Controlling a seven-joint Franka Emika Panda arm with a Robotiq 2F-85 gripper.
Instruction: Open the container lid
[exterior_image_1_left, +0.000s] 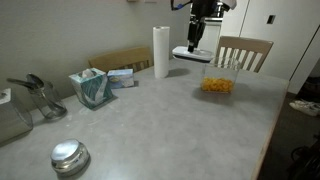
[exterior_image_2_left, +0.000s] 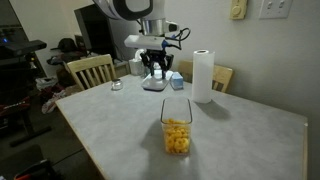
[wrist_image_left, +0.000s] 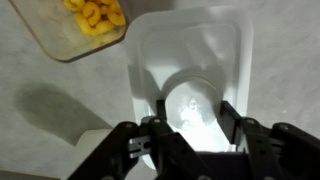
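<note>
My gripper will next carry the level lid down onto the grey table (exterior_image_1_left: 187, 94) beside the clear square container. Then my gripper will open.
The clear square container (exterior_image_1_left: 217, 82) stands uncovered on the grey table, with orange food pieces inside; it also shows in an exterior view (exterior_image_2_left: 176, 130) and at the top left of the wrist view (wrist_image_left: 88, 22). The white lid (exterior_image_1_left: 190, 55) is off the box and held in the air beside it, level. It shows in an exterior view (exterior_image_2_left: 153, 86) and fills the wrist view (wrist_image_left: 190, 50). My gripper (wrist_image_left: 192, 112) is shut on the lid's round centre button, one finger on each side of it. It shows in both exterior views (exterior_image_1_left: 195, 42) (exterior_image_2_left: 155, 72).
A paper towel roll (exterior_image_1_left: 161, 52) stands near the lid. A tissue box (exterior_image_1_left: 90, 88) and a round shiny metal tin (exterior_image_1_left: 69, 156) are on the table. Wooden chairs (exterior_image_1_left: 244, 52) (exterior_image_2_left: 90, 70) stand at the table's edges.
</note>
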